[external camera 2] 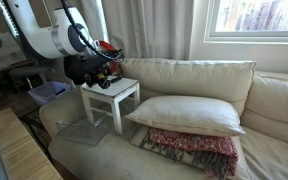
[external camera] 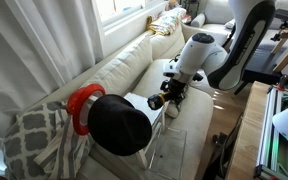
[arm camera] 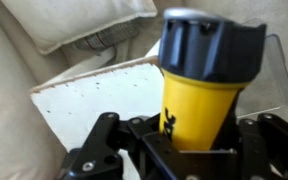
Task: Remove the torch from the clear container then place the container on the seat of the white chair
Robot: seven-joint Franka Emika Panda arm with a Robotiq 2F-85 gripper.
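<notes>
I will move my gripper up and outward, away from the clear container, to let go of the torch (arm camera: 199, 85) by the cream pillow's near end (arm camera: 84, 24), which is outward of it.
My gripper (arm camera: 189, 150) is shut on the torch (arm camera: 199, 85), which has a yellow body and a black head and fills the wrist view. In both exterior views the gripper (external camera: 169, 97) (external camera 2: 104, 72) hangs over a small white side table (external camera 2: 112, 92) (arm camera: 94, 95) that stands on the cream sofa's seat (external camera 2: 104, 160). The clear container (external camera 2: 84, 130) (external camera: 174, 150) lies on the seat cushion beside the table, below and apart from the gripper. Its faint edge shows in the wrist view (arm camera: 276, 70).
A cream pillow (external camera 2: 189, 112) lies on a red patterned blanket (external camera 2: 194, 150) on the seat. A grey patterned cushion (external camera: 34, 140) and a black round object with a red ring (external camera: 114, 120) sit in the foreground. A wooden table (external camera 2: 14, 150) stands in front.
</notes>
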